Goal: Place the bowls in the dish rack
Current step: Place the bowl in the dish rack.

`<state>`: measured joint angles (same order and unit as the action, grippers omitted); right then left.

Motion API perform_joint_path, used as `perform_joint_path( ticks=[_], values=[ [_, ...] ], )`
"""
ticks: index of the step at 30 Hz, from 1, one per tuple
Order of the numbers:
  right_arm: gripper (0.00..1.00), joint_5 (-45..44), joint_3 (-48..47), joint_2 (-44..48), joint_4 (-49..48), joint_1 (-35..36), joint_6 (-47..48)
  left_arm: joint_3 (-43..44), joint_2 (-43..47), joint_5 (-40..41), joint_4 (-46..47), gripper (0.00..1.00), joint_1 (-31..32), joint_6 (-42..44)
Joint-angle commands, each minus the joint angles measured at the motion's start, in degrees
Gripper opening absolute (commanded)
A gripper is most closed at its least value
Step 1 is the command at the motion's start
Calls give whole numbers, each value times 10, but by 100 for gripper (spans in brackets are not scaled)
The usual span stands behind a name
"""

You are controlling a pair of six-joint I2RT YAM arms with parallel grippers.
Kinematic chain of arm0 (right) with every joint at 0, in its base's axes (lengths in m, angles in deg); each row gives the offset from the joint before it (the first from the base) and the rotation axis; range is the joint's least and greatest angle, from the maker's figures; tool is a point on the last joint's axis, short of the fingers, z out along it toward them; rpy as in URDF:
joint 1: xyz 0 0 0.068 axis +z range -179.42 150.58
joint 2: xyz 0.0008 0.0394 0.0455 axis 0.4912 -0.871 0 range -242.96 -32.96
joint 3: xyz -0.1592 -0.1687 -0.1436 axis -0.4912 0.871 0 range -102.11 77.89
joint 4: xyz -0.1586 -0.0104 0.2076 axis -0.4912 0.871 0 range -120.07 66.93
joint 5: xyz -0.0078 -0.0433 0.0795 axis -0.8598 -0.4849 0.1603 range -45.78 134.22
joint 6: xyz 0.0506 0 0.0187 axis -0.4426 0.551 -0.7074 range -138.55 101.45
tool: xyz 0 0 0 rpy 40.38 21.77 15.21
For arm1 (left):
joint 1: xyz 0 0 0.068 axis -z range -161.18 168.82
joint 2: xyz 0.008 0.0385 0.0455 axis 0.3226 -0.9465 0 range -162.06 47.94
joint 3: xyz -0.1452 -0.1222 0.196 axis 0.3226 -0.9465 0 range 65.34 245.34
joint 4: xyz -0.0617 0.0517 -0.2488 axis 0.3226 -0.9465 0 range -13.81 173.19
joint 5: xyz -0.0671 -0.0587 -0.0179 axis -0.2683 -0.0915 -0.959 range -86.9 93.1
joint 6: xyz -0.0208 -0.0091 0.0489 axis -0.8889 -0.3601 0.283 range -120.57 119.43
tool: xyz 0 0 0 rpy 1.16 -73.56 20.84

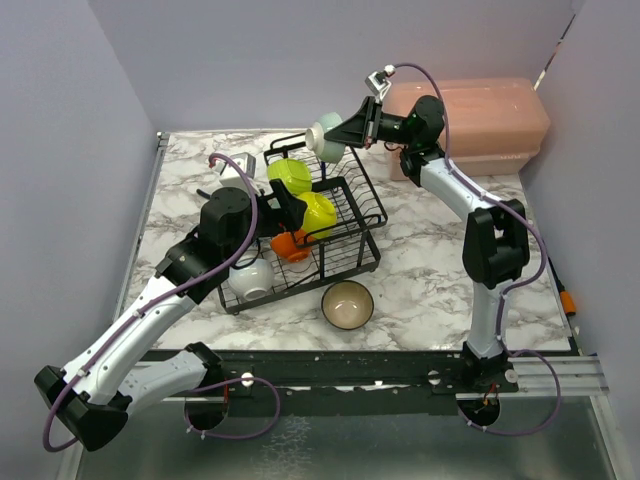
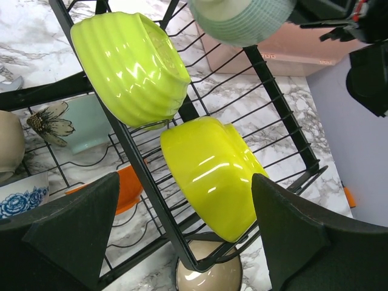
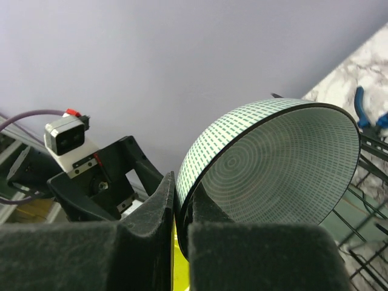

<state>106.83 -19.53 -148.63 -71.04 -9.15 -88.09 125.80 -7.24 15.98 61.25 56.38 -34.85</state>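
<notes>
The farther yellow-green bowl gets my right gripper down beside it next, since the pale teal bowl still hangs above the upper shelf's empty end [image 1: 325,166].
The black wire dish rack [image 1: 345,200] stands mid-table. Two yellow-green bowls [image 1: 290,175] [image 1: 318,212] stand on edge in its upper shelf, also in the left wrist view [image 2: 130,66] [image 2: 212,173]. A small orange bowl [image 1: 290,246], a white bowl [image 1: 252,278] and a blue-patterned bowl [image 2: 21,200] sit lower down. A beige bowl [image 1: 347,305] sits on the table in front of the rack. My right gripper [image 1: 348,130] is shut on the rim of a pale teal bowl [image 3: 279,163], held above the rack's far end. My left gripper [image 2: 185,242] is open and empty beside the nearer yellow-green bowl.
A pink lidded box [image 1: 470,120] stands at the back right behind the right arm. A flower-printed teal bowl [image 2: 79,124] lies under the upper shelf. Grey walls enclose the marble table [image 1: 430,250] on three sides. A small orange item [image 1: 568,300] lies at the right edge.
</notes>
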Motion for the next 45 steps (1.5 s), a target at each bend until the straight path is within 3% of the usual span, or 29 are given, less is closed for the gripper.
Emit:
perform_joint_path(
  ticks=[1, 6, 15, 20, 24, 26, 30, 32, 33, 35, 45],
  values=[
    [0, 30, -13, 3, -8, -2, -14, -6, 14, 13, 14, 89, -3, -1],
    [0, 23, -13, 4, 94, -4, 48, -9, 10, 13, 18, 89, -3, -2],
    [1, 33, -2, -11, 125, -9, 55, -7, 6, 13, 23, 89, -2, -1],
    [10, 42, -4, -12, 165, -12, 86, 0, 3, 16, 30, 88, -2, 4],
    [35, 32, 17, 0, 189, -20, 127, 11, -3, 18, 31, 88, -3, 8],
    [51, 22, 10, 7, 252, -23, 180, 17, -5, 17, 33, 88, -3, 8],
    [70, 0, -13, 17, 346, -27, 253, 24, -8, 18, 37, 88, -2, 8],
    [83, -16, -17, 25, 372, -29, 276, 25, -10, 19, 40, 88, -3, 10],
    [96, -28, -20, 30, 386, -30, 289, 25, -10, 20, 43, 88, -3, 13],
    [100, -48, -38, 35, 437, -30, 325, 28, -12, 23, 45, 88, -3, 19],
    [100, -172, -82, 89, 620, -30, 482, 102, -62, 49, 34, 81, -3, 56]
  ],
)
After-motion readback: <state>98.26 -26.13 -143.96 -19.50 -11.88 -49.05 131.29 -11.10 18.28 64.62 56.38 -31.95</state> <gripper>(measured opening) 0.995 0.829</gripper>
